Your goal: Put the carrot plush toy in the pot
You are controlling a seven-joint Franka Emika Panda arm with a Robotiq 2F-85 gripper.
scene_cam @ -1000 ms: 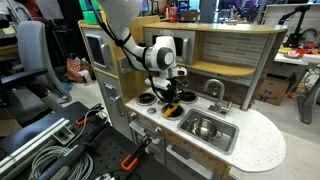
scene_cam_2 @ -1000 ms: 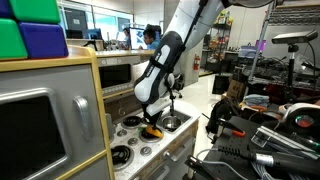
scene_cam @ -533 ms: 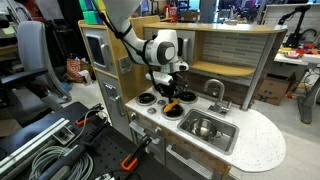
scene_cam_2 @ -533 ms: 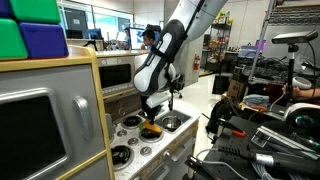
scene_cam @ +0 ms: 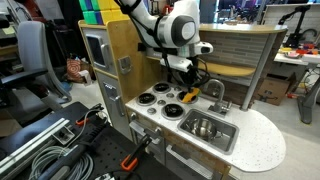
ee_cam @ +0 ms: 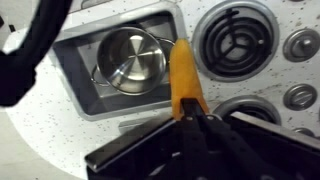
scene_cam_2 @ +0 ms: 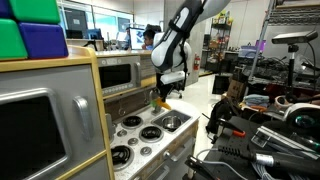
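Observation:
I need to move my gripper left in the wrist view next, to where the silver pot is, over its open top [scene_cam: 203, 127], and release the carrot [scene_cam: 190, 97].
My gripper [ee_cam: 190, 108] is shut on the carrot plush toy [ee_cam: 185, 72], an orange stubby toy sticking out past the fingertips. In both exterior views the gripper [scene_cam: 187, 88] [scene_cam_2: 164, 93] holds the carrot [scene_cam: 190, 97] [scene_cam_2: 162, 101] in the air above the toy stove. The shiny silver pot [ee_cam: 133, 58] sits inside the grey sink basin [ee_cam: 78, 50], just left of the carrot's tip in the wrist view. The pot [scene_cam: 203, 127] also shows in an exterior view, below and to the right of the gripper.
Black round burners [ee_cam: 232, 40] [scene_cam: 153, 98] [scene_cam_2: 150, 132] lie on the white speckled counter [scene_cam: 255, 140]. A silver faucet [scene_cam: 214, 92] stands behind the sink. A wooden shelf and back wall [scene_cam: 240, 45] rise close behind the gripper.
The gripper has risen from the stove top with the carrot in it and has moved sideways toward the sink side.

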